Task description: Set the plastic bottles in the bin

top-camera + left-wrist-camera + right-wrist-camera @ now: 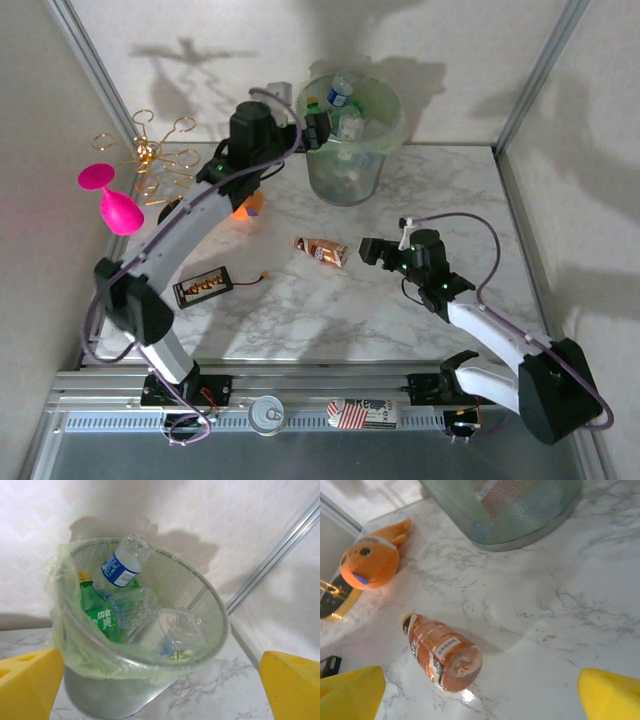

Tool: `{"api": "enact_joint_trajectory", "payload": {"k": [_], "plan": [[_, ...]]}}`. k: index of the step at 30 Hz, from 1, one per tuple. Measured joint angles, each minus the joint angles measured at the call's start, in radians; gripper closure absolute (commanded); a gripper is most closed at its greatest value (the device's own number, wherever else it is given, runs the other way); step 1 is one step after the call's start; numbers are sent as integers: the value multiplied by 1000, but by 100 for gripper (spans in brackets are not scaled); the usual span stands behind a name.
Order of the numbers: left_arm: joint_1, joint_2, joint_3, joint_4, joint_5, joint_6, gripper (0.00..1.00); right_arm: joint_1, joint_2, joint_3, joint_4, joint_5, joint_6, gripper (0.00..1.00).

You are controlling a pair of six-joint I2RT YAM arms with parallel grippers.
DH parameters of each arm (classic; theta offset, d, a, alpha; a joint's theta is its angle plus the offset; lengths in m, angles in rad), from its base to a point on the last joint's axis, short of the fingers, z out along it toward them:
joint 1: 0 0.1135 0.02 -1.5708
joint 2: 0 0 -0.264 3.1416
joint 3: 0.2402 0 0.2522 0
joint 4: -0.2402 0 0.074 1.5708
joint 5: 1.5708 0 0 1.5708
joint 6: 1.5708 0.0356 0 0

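I will move my right gripper past the base of the amber-brown bottle (321, 250), over its labelled body, then lower to close.
The bin (346, 181) stands at the back of the table with several plastic bottles inside: a green one (98, 613), a clear one with a blue label (121, 566) and a clear crushed one (178, 629). My left gripper (319, 129) hangs open at the bin's left rim (220, 630), and nothing sits between its yellow fingertips (27, 685). An amber-brown bottle (321, 250) lies on its side mid-table. My right gripper (369, 250) is open just to the right of it, apart from it. In the right wrist view that bottle (442, 652) points its base towards the camera.
An orange plush toy (370, 560) lies left of the bin, partly under my left arm. A pink wine glass (110, 200) and a gold wire rack (155, 160) stand at the far left. A black battery holder (203, 288) lies near the left. A can (267, 413) sits on the front rail.
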Motion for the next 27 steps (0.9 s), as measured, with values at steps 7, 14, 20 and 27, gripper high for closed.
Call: {"api": "enact_joint_trajectory", "payload": {"k": [7,14,20,27], "plan": [[0,-245,-395,180,-57,-69,0,79,208,198,-23,-40,-158,1],[0,-391,-735,246,-146,-145,0,180,422,398,-100,-58,-321,1],[13,-486,-894,249,-212,-183,0,237,630,619,-270,-37,-470,1],[54,-537,-948,274,-241,-219,0,238,790,798,-452,72,-605,1]]}}
